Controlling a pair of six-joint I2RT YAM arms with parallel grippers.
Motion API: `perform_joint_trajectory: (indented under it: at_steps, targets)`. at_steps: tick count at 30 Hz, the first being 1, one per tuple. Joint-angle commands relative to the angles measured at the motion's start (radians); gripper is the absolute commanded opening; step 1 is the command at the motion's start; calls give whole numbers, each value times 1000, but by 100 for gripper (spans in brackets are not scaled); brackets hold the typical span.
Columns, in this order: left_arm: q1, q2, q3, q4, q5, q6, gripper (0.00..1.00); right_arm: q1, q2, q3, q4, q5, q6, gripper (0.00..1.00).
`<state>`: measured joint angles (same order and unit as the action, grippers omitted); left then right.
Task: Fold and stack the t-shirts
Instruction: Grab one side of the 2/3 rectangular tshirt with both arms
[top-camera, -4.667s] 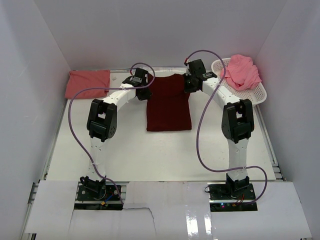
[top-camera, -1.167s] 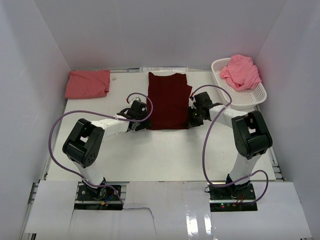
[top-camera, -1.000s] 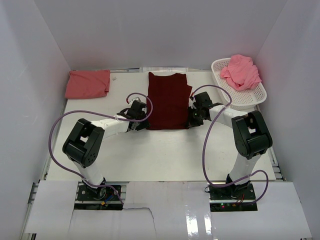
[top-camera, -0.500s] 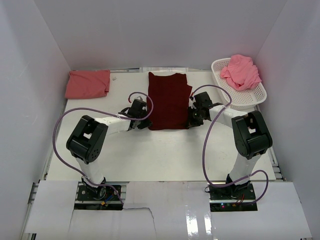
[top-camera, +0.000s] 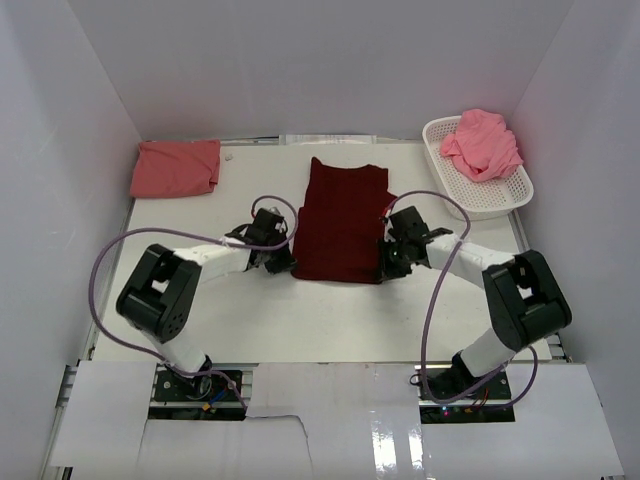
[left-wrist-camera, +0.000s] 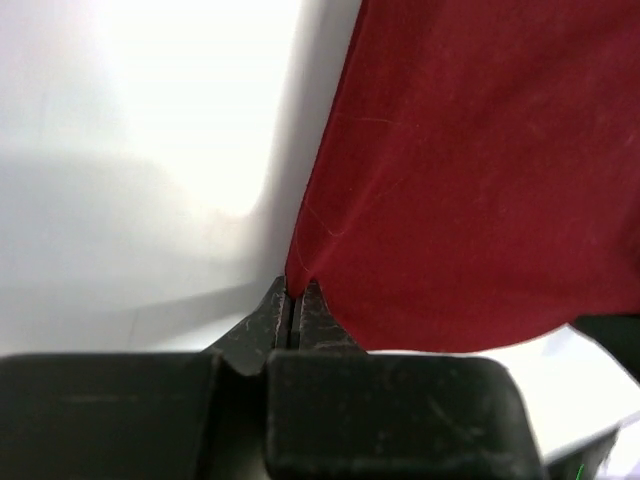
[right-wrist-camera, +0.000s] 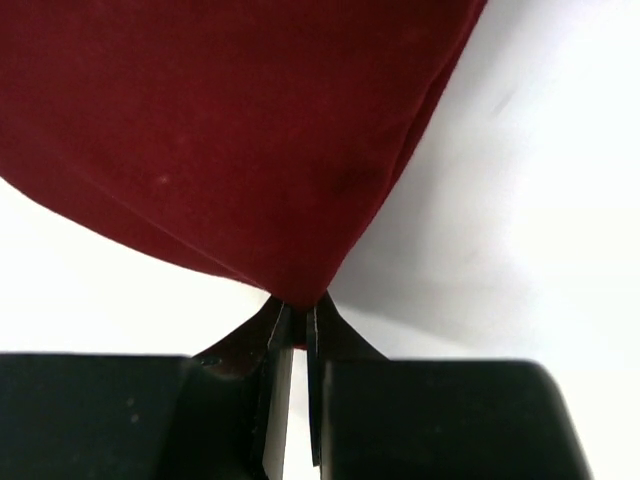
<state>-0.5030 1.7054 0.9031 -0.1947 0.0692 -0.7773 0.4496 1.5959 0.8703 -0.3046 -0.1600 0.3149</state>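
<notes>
The maroon t-shirt is still lying at full length, with its far end (top-camera: 372, 180) outward. My right gripper needs to lift the t-shirt's near corner outward onto that far end next and let go.
The dark maroon t-shirt (top-camera: 342, 220) lies as a narrow folded strip in the middle of the table. My left gripper (top-camera: 283, 262) is shut on its near left corner; the wrist view shows the maroon cloth (left-wrist-camera: 470, 170) pinched at the left gripper's tips (left-wrist-camera: 296, 290). My right gripper (top-camera: 388, 265) is shut on the near right corner, with the cloth (right-wrist-camera: 230, 130) caught at the right gripper's tips (right-wrist-camera: 296, 304). A salmon t-shirt (top-camera: 177, 167) lies folded at the back left. A lighter pink t-shirt (top-camera: 483, 142) is bunched in the basket.
The white perforated basket (top-camera: 500, 196) stands at the back right against the wall. White walls enclose the table on three sides. Purple cables loop off both arms over the table.
The left gripper has shut on the shirt's near left corner. Both grippers have come toward the near edge, dragging the maroon shirt with them away from the back wall.
</notes>
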Motion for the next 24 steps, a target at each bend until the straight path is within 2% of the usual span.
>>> perform_joint_trajectory:
  at_steps: [1,3,6,9,13,18,22,24]
  targets:
    - [-46,-143,-137,-170,21,27,0,46,-94,-135,-91,8,58,8]
    - [-87,-194,-219,-189,24,-17,0,90,-178,-197,-111,-4,88,8]
    - [-240,-291,-295,-215,29,-117,0,165,-316,-295,-174,-10,165,8]
    - [-333,-358,-323,-239,24,-221,0,250,-465,-352,-220,-42,260,8]
    - [-454,-415,-314,-281,9,-306,0,346,-609,-334,-356,-39,355,8]
    - [-508,-495,-264,-394,-23,-366,0,417,-701,-240,-476,-9,400,8]
    - [-499,-541,-138,-532,-143,-356,0,420,-728,-122,-560,60,385,8]
    - [-487,-530,-18,-601,-190,-317,0,420,-699,-64,-609,103,368,8]
